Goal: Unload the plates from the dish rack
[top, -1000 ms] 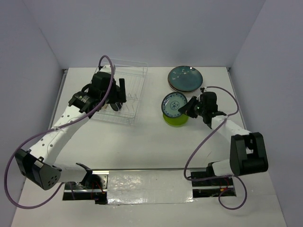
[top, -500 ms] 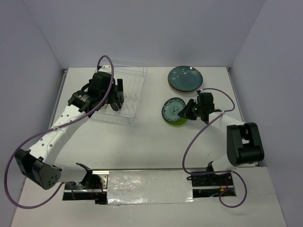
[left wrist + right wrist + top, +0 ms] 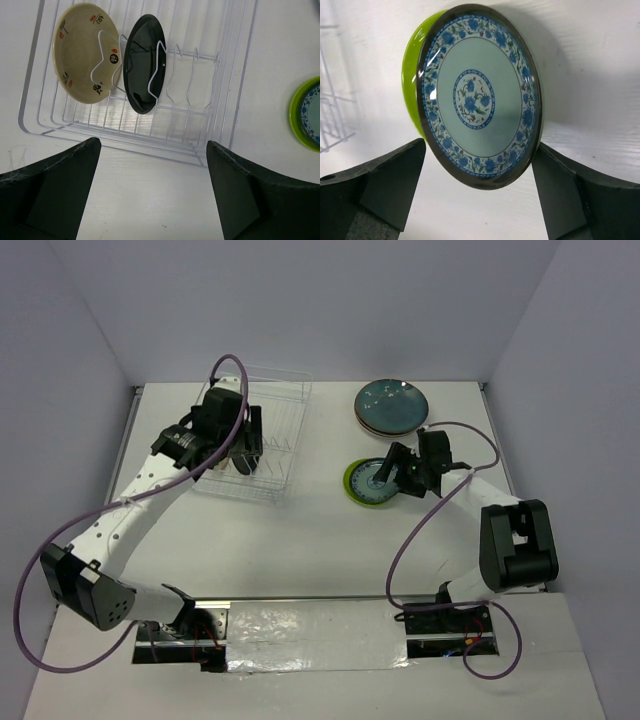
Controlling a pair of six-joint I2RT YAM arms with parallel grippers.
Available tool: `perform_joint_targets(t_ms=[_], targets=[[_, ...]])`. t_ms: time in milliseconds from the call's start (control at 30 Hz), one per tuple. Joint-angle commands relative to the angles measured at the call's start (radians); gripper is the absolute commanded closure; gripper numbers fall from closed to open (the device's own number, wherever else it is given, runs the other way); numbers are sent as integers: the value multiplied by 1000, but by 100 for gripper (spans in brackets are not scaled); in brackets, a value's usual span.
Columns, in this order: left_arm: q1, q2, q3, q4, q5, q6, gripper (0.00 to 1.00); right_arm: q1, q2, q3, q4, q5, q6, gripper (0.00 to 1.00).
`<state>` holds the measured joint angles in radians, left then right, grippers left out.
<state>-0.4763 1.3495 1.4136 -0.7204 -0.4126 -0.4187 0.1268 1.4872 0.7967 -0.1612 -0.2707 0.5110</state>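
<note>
The dark plate stands upright below in the rack's wires with its rim facing up, so the left gripper next needs to lower its open fingers on both sides of the dark plate's upper rim [image 3: 237,462] [image 3: 126,86].
The dish rack [image 3: 272,445] [image 3: 235,100] holds a small tan plate [image 3: 85,52] and a dark plate [image 3: 145,62], both upright in its tines. My left gripper [image 3: 248,448] [image 3: 152,195] hangs open above the rack's near edge, nothing between its fingers. The small blue patterned plate [image 3: 376,477] [image 3: 480,95] rests on the lime green plate [image 3: 351,486] [image 3: 412,75]. My right gripper [image 3: 397,470] [image 3: 477,195] is open, one finger on each side of the blue plate's near rim.
A stack of plates topped by a dark teal one [image 3: 392,405] sits at the back right, just behind the lime plate. The rack's corner [image 3: 330,115] shows at the left of the right wrist view. Walls close in on three sides.
The right gripper lowered the blue patterned plate onto the lime green plate and opened its jaws. The left gripper shifted slightly over the rack and stayed open.
</note>
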Motion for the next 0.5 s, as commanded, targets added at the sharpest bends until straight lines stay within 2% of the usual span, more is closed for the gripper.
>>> perform_joint_targets(t_ms=[0, 167, 367, 467], targets=[[4, 48, 99, -17, -63, 9, 0, 57, -48, 122, -148, 190, -92, 6], [8, 109, 160, -39, -71, 15, 0, 138, 41, 217, -293, 268, -147, 5], [42, 197, 192, -37, -68, 31, 1, 148, 62, 191, -242, 217, -150, 5], [68, 223, 189, -25, -54, 35, 0, 149, 65, 205, -274, 261, -157, 5]])
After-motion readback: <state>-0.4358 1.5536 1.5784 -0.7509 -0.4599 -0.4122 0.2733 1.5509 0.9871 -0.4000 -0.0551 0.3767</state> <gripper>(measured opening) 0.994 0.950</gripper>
